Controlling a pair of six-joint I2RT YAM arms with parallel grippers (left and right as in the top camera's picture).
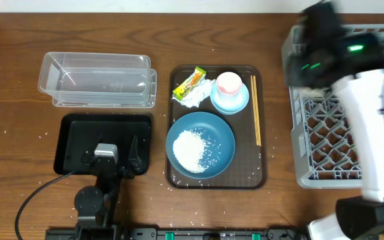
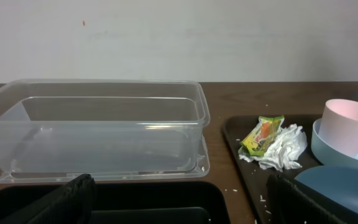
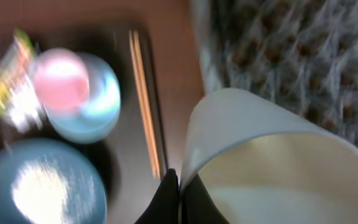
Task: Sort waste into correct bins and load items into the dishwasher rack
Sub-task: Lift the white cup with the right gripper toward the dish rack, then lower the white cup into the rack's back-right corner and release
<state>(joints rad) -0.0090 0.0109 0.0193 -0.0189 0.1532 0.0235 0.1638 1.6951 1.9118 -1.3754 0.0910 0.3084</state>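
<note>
My right gripper swings to the right in the overhead view next, then down to release the cup, since the rack's far slots lie below it that way.
My right gripper (image 3: 180,186) is shut on the rim of a white cup (image 3: 272,155) and holds it above the left edge of the grey dishwasher rack (image 1: 325,140). On the brown tray lie the blue plate (image 1: 201,143) with a heap of rice (image 1: 193,149), the pink-inside cup (image 1: 229,83) on a light blue saucer (image 1: 240,102), the chopsticks (image 1: 255,110), the snack wrapper (image 1: 188,82) and the white tissue (image 1: 197,95). My left gripper (image 2: 179,205) is open over the black tray (image 1: 75,137), facing the clear tub (image 1: 99,79).
The brown serving tray (image 1: 259,167) sits in the middle of the wooden table. Loose rice grains are scattered around its front edge. The right arm's white body (image 1: 372,133) covers part of the rack.
</note>
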